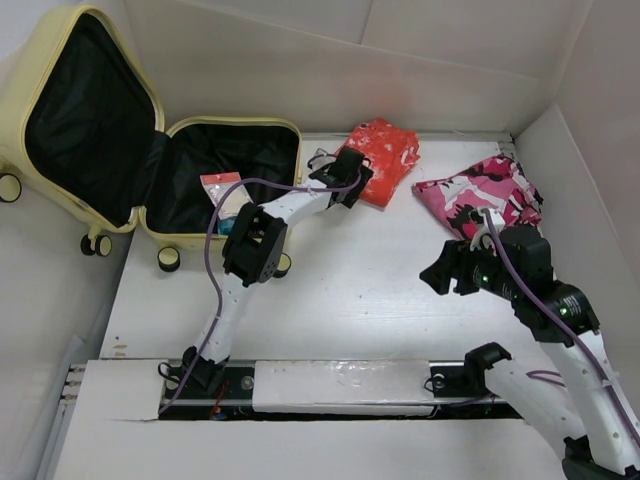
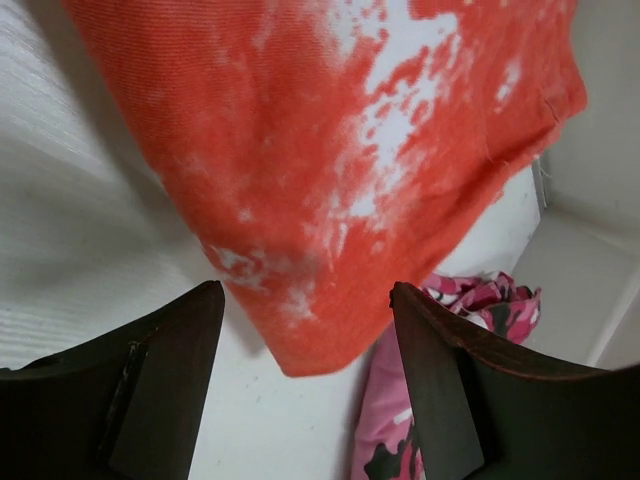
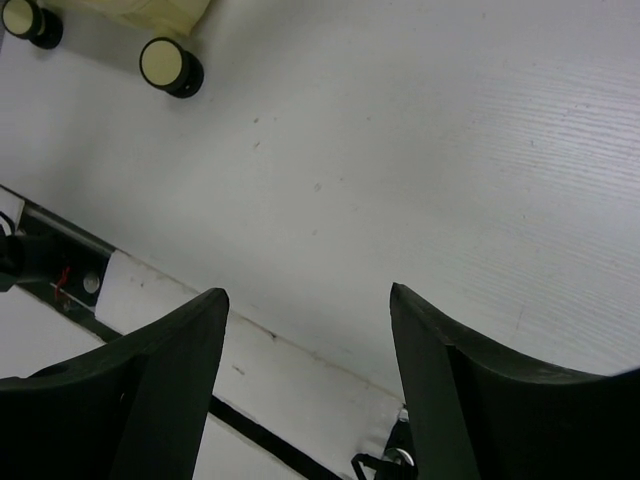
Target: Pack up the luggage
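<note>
The left gripper needs to go down onto the orange-and-white garment's tapered near end (image 1: 372, 198) (image 2: 278, 275), which is just below the fingertips, because the open fingertips are already lined up with either side of it.
The pale yellow luggage (image 1: 95, 215) lies open at the far left, its black lining showing, with a small packet (image 1: 222, 190) in the lower half. My left gripper (image 1: 358, 180) is open right beside a folded orange-and-white garment (image 1: 385, 158); in the left wrist view the garment (image 2: 340, 140) hangs just beyond the fingertips (image 2: 210, 300). My right gripper (image 1: 443, 272) is open and empty above the bare table, in front of a pink camouflage garment (image 1: 480, 192), which also shows in the left wrist view (image 2: 400, 420).
White walls enclose the table at the back and right. The luggage's caster wheels (image 1: 168, 260) stand at the table's left edge and show in the right wrist view (image 3: 168, 65). A mounting rail (image 1: 330, 385) runs along the near edge.
</note>
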{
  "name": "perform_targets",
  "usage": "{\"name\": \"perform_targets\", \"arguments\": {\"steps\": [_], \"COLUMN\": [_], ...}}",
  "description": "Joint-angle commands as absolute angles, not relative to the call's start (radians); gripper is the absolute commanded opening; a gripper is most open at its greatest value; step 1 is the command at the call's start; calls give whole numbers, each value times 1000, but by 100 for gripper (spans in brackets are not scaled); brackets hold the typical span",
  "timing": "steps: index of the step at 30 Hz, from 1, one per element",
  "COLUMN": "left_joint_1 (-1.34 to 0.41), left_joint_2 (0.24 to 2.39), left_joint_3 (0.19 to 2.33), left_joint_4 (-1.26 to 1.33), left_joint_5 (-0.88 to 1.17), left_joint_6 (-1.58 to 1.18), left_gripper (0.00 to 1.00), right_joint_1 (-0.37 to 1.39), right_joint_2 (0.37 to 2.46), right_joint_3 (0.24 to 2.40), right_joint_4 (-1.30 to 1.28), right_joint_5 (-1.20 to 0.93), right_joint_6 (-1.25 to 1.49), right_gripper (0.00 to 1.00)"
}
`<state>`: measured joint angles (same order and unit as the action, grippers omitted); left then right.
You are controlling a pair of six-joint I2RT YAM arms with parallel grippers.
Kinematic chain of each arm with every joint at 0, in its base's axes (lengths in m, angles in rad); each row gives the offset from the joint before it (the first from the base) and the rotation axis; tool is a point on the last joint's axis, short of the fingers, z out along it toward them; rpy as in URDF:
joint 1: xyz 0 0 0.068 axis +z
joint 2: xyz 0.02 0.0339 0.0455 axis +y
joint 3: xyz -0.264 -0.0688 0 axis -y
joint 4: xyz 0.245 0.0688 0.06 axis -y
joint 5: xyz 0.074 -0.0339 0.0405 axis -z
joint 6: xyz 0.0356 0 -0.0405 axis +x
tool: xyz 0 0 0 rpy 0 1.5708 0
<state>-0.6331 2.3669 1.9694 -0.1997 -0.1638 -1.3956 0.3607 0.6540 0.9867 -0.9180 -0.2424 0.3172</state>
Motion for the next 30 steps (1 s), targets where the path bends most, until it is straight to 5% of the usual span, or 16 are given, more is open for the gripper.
{"name": "perform_targets", "arguments": {"steps": [1,13,21,30], "left_joint_1": [-635,-598,-598,-589], "left_joint_2": [2399,2500,2575,2559], "left_joint_3": [2017,2132,2181,2191], "left_joint_4": [-255,-339,-376,-315], "left_joint_5": [-221,-271,-272,-282], "left_joint_6": [-1473,-1528,-1558,-1431], "left_gripper": [64,64,51,0], "right_joint_1": [393,442,460,469], "right_joint_2": [655,655,646,637], "right_joint_3": [1041,1072,1092,1120], "right_joint_4": [-934,-966,-985,-1003], "right_joint_5": [-225,-215,-192,-170], "right_joint_6": [324,314,314,314], "right_gripper": [72,72,71,67]}}
